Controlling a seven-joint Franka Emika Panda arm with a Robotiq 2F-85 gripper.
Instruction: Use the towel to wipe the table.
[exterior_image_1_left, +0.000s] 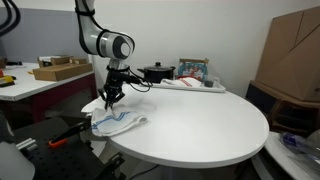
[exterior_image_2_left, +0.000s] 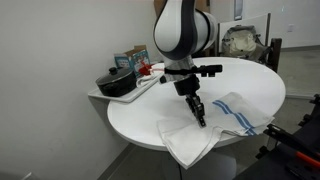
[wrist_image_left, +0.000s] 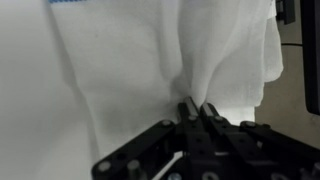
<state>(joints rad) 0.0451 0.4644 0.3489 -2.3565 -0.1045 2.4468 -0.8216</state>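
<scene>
My gripper drags the towel toward the large cardboard boxes next, then releases the fold.
A white towel with blue stripes (exterior_image_1_left: 118, 122) lies crumpled at the edge of the round white table (exterior_image_1_left: 200, 125); it also shows in an exterior view (exterior_image_2_left: 215, 125) and fills the wrist view (wrist_image_left: 170, 50). My gripper (exterior_image_1_left: 108, 98) (exterior_image_2_left: 199, 117) points down onto the towel. In the wrist view the gripper (wrist_image_left: 196, 108) has its fingers closed together, pinching a raised fold of the towel cloth between the tips.
A black pot (exterior_image_1_left: 156, 72) (exterior_image_2_left: 117, 83) and a tray with small items (exterior_image_1_left: 195, 82) stand at the back of the table. A side desk with a cardboard box (exterior_image_1_left: 58, 70) is beyond the arm. Large cardboard boxes (exterior_image_1_left: 292, 55) stand beside the table.
</scene>
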